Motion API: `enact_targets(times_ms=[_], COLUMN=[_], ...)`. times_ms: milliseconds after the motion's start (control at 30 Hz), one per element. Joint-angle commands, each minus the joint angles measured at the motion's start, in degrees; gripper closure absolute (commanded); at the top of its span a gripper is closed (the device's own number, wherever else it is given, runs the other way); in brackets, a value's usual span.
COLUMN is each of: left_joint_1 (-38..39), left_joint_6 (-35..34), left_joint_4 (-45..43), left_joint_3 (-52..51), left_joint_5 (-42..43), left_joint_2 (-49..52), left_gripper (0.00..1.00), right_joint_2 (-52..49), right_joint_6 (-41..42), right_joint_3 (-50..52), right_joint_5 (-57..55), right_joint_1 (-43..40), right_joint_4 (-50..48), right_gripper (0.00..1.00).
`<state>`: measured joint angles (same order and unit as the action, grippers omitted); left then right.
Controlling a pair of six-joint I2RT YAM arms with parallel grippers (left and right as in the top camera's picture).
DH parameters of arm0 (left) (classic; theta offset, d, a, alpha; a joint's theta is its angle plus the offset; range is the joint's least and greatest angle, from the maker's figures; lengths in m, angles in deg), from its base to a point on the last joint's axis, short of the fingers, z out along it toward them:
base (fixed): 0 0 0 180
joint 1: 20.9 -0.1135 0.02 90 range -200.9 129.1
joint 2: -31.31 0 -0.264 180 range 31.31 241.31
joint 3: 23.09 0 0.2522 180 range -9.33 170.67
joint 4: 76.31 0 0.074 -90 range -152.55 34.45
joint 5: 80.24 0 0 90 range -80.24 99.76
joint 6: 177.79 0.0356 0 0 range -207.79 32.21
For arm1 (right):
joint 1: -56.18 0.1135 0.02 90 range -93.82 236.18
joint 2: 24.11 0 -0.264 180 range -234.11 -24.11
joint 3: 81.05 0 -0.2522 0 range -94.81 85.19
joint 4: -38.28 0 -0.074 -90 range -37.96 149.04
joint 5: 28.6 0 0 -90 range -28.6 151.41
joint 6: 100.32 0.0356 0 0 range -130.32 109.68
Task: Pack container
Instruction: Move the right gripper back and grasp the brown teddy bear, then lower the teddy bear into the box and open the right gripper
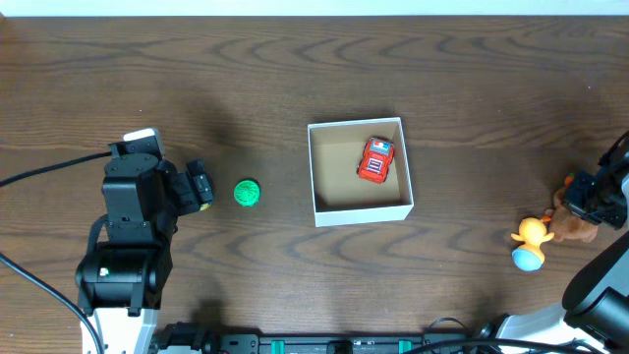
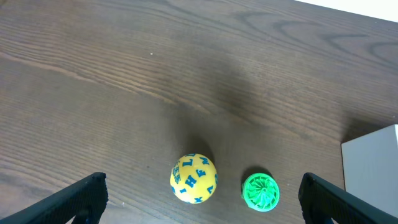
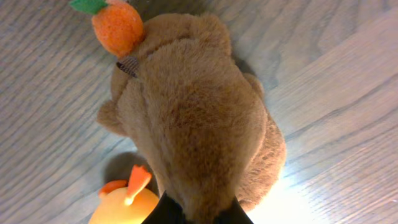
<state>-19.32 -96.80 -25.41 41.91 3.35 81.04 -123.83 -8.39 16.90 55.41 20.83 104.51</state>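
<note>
The robot's right gripper should next lift the plush over the container, then lower the plush into the container's side nearer the disc.
The container, a white box with a tan inside, stands mid-table with a red toy car in it; its corner also shows in the left wrist view. My left gripper is open, its fingers spread wide high above a yellow ball with blue letters and a green ribbed disc, touching neither. The disc lies left of the container. My right gripper is shut on a brown plush toy at the far right, pinching it.
An orange and yellow duck toy lies just left of the plush and shows in the right wrist view. A small round orange fruit-shaped piece with a green leaf sits at the plush's far end. A black cable runs left from the left arm.
</note>
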Motion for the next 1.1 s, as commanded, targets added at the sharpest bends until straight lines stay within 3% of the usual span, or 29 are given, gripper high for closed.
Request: enact_targets(times_ms=[0, 300, 533, 767, 1067], left_joint_1=[-0.3, -0.3, -0.3, -0.3, -0.3], left_joint_6=[-0.3, -0.3, -0.3, -0.3, -0.3], left_joint_4=[0.2, 0.2, 0.2, 0.2, 1.0], left_joint_3=[1.4, 1.4, 1.4, 1.4, 1.4], left_joint_5=[-0.3, -0.3, -0.3, -0.3, -0.3], left_joint_2=[0.0, 0.0, 0.0, 0.0, 0.0], left_gripper=[0.02, 0.02, 0.02, 0.02, 0.02], right_joint_2=[1.2, 13.1, 21.7, 18.6, 7.3], right_joint_6=[1.0, 1.5, 9.7, 24.0, 38.4], right_joint_3=[-1.2, -9.5, -11.4, -11.3, -11.3], right_joint_5=[5.9, 8.2, 8.1, 5.0, 2.1], right_joint_1=[1.4, 15.7, 38.8, 58.5, 69.7], right_joint_4=[0.7, 3.4, -1.7, -4.1, -5.3], right_gripper=[0.99, 0.99, 0.99, 0.98, 0.99])
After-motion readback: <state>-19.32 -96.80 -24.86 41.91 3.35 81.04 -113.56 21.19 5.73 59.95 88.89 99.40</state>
